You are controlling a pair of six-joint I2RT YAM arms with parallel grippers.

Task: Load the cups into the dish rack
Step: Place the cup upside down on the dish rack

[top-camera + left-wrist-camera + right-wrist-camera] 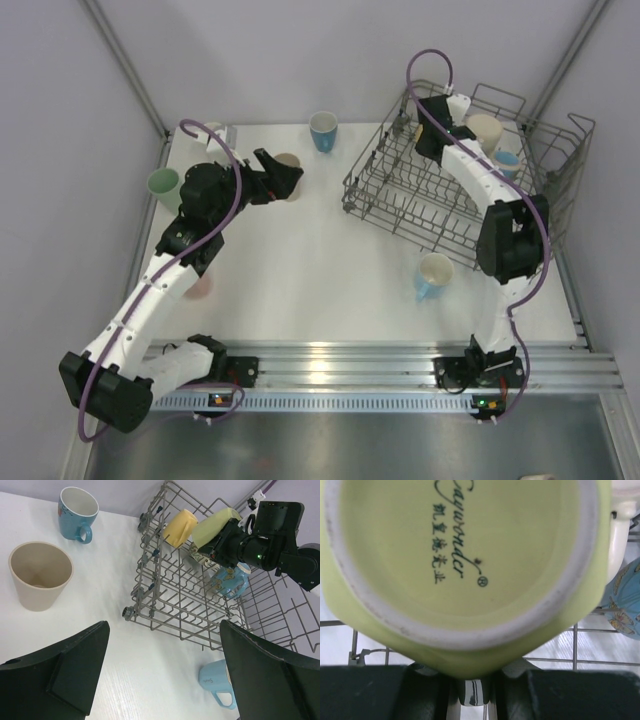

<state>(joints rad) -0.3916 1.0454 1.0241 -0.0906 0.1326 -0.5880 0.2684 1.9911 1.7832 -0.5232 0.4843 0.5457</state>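
The lime cup goes down and slightly back with my right gripper next, for release on the bare wires near the yellow cup (428, 172), because they stand empty.
The grey wire dish rack (392, 214) stands at the back right. My right gripper (425, 128) is inside it, shut on a lime cup (215, 526) whose base (465, 555) fills the right wrist view. A yellow cup (180, 526), a cream cup (485, 130) and a blue patterned cup (231, 580) also sit in the rack. My left gripper (164, 627) hangs wide open and empty above the table, beside a beige tumbler (40, 575). A light blue mug (433, 275) stands upright in front of the rack.
A blue mug (323, 130) stands at the back middle. A mint cup (163, 183) and a white cup (215, 132) stand at the back left. A pink cup (200, 288) shows partly under my left arm. Frame posts rise at the back corners.
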